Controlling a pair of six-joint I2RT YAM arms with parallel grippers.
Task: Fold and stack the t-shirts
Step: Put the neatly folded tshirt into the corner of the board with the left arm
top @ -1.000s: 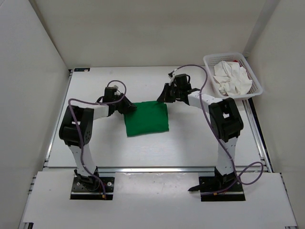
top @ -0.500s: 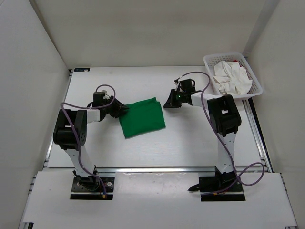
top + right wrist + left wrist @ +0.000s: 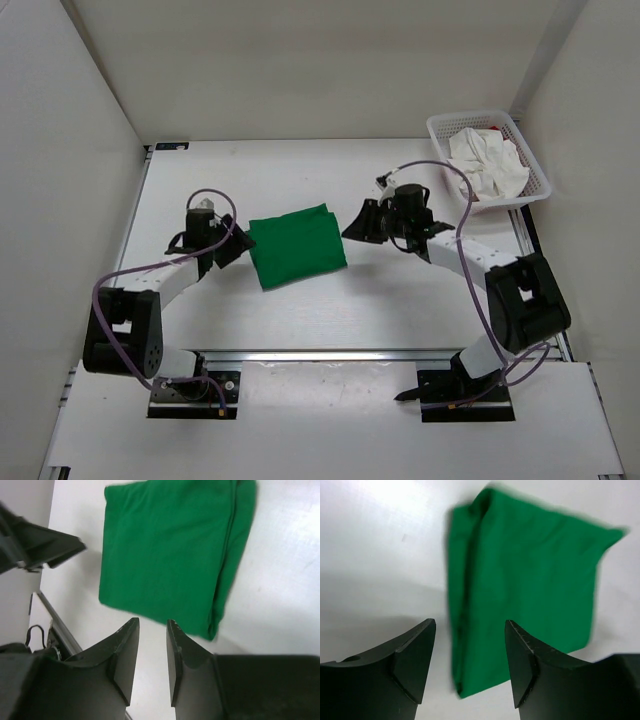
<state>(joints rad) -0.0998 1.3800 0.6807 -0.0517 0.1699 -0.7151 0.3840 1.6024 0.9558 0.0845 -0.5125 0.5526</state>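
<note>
The green t-shirt's closest edge [image 3: 256,257] [image 3: 461,622] lies below my left gripper and to its right in the top view. The gripper's open fingers go down that way around it next.
The green t-shirt [image 3: 297,245] lies folded into a rough square in the middle of the table, also visible in the left wrist view [image 3: 530,580] and the right wrist view [image 3: 165,550]. My left gripper [image 3: 238,249] [image 3: 470,622] is open just off its left edge, nothing between the fingers. My right gripper [image 3: 356,224] [image 3: 152,621] sits just off the right edge with its jaws a little apart and empty. The white t-shirt [image 3: 487,165] is crumpled in the basket.
A white mesh basket [image 3: 470,114] stands at the back right corner of the table. White walls enclose the table on the left, back and right. Both arms stretch low over the table, cables looping above them.
Both grippers opened and drew back from the green t-shirt's edges, leaving it lying flat. The shirt ended slightly further left than a second ago. Both arms rose a little.
</note>
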